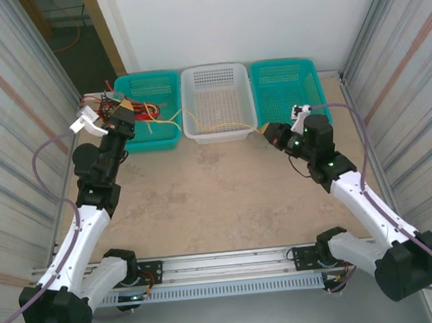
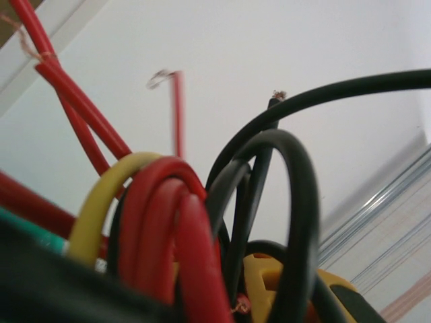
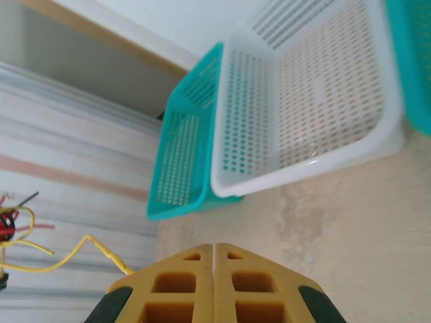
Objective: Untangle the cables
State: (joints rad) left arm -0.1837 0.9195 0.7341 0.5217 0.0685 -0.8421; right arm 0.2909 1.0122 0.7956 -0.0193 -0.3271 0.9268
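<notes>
The table before the white basket is bare, so my left gripper must come back from the teal basket (image 1: 157,78), go down there and release the tangled cable heap.
A tangled bunch of red, black and pale yellow cables (image 1: 112,102) is held up over the left teal basket (image 1: 157,78) by my left gripper (image 1: 124,110), which is shut on it. In the left wrist view, red cables (image 2: 158,222), black cables (image 2: 300,202) and a yellow cable (image 2: 101,208) loop close around the yellow finger (image 2: 266,279). One yellow cable (image 1: 221,125) stretches from the bunch across the white basket (image 1: 216,69) to my right gripper (image 1: 264,130). The right gripper (image 3: 214,250) has its jaws pressed together, and the yellow cable (image 3: 74,252) passes behind its left finger.
Three baskets stand in a row at the back: teal, white, and a teal one on the right (image 1: 307,66). Loose red and yellow cable ends (image 1: 151,110) hang in the air above the left basket. Corrugated walls close both sides. Bare tabletop (image 1: 219,199) lies between the arms.
</notes>
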